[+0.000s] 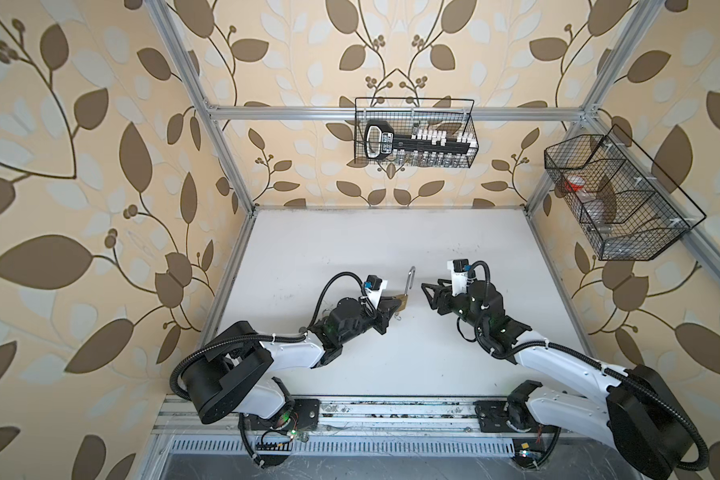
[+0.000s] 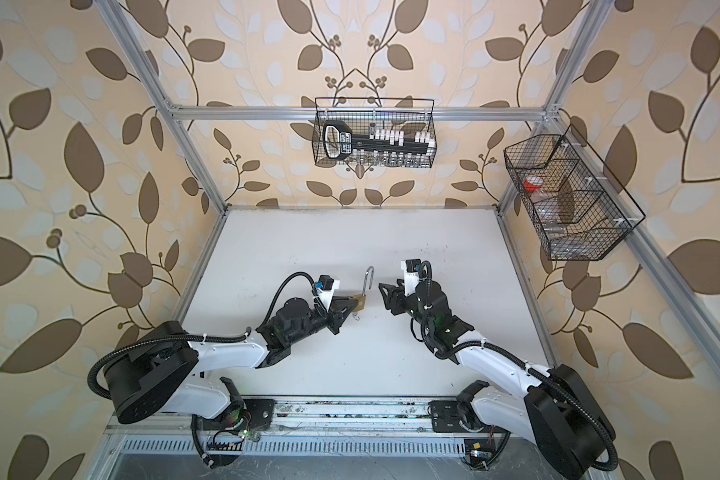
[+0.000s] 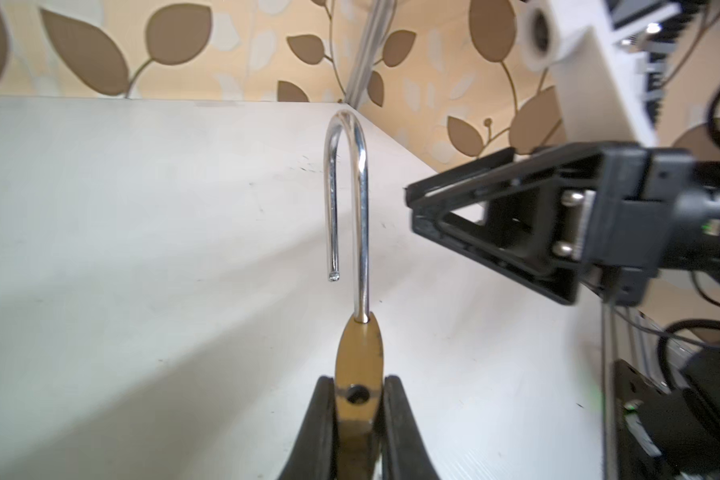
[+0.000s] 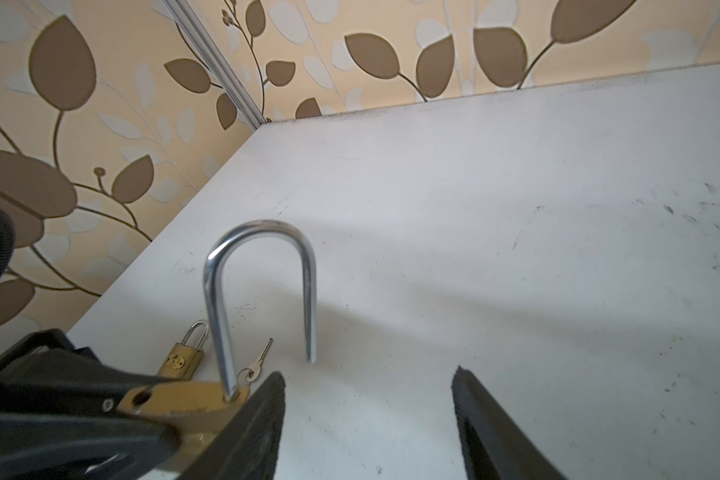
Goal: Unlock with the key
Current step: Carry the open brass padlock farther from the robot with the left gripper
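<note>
The padlock already has its shackle open. Next, my left gripper carries it outward, lowers it onto the bare far tabletop and releases it there.
My left gripper (image 3: 358, 386) is shut on the brass body of a padlock (image 3: 360, 345), seen in both top views (image 1: 400, 302) (image 2: 360, 302). Its long silver shackle (image 3: 362, 199) stands open, with one end free of the body. My right gripper (image 4: 368, 374) is open and empty, a short way to the right of the padlock (image 1: 429, 296) (image 2: 385, 295). A small silver key (image 4: 260, 359) appears to lie on the white table just beyond the padlock body, apart from both grippers. In a top view it is a small glint (image 1: 399, 316) below the lock.
A second, small brass padlock (image 4: 184, 353) sits on the table beside the key. A wire basket (image 1: 416, 133) with a black rack of small white-capped vials hangs on the back rail. Another wire basket (image 1: 616, 199) hangs on the right rail. The frame posts border the table (image 1: 350, 249).
</note>
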You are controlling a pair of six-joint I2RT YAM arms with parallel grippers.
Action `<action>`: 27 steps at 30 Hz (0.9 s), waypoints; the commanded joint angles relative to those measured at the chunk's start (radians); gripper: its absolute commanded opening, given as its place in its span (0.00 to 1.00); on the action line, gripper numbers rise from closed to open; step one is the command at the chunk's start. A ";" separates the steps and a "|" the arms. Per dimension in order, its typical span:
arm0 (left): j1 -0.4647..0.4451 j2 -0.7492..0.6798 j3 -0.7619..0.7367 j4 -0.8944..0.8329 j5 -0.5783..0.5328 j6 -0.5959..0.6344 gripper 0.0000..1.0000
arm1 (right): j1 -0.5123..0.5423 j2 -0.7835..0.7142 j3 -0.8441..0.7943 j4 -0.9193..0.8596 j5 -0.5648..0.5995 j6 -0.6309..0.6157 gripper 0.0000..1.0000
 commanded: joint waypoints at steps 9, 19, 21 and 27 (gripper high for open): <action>0.049 -0.066 0.178 -0.286 -0.062 -0.004 0.00 | -0.047 -0.281 -0.230 0.262 0.004 -0.043 0.87; 0.204 0.273 0.691 -0.583 0.077 -0.183 0.00 | -0.141 -0.258 -0.259 0.349 -0.048 0.010 1.00; 0.234 0.374 0.827 -0.669 0.118 -0.201 0.00 | -0.143 -0.253 -0.259 0.348 -0.047 0.010 1.00; 0.327 0.645 1.103 -0.733 0.303 -0.253 0.00 | -0.144 -0.226 -0.256 0.368 -0.025 -0.001 1.00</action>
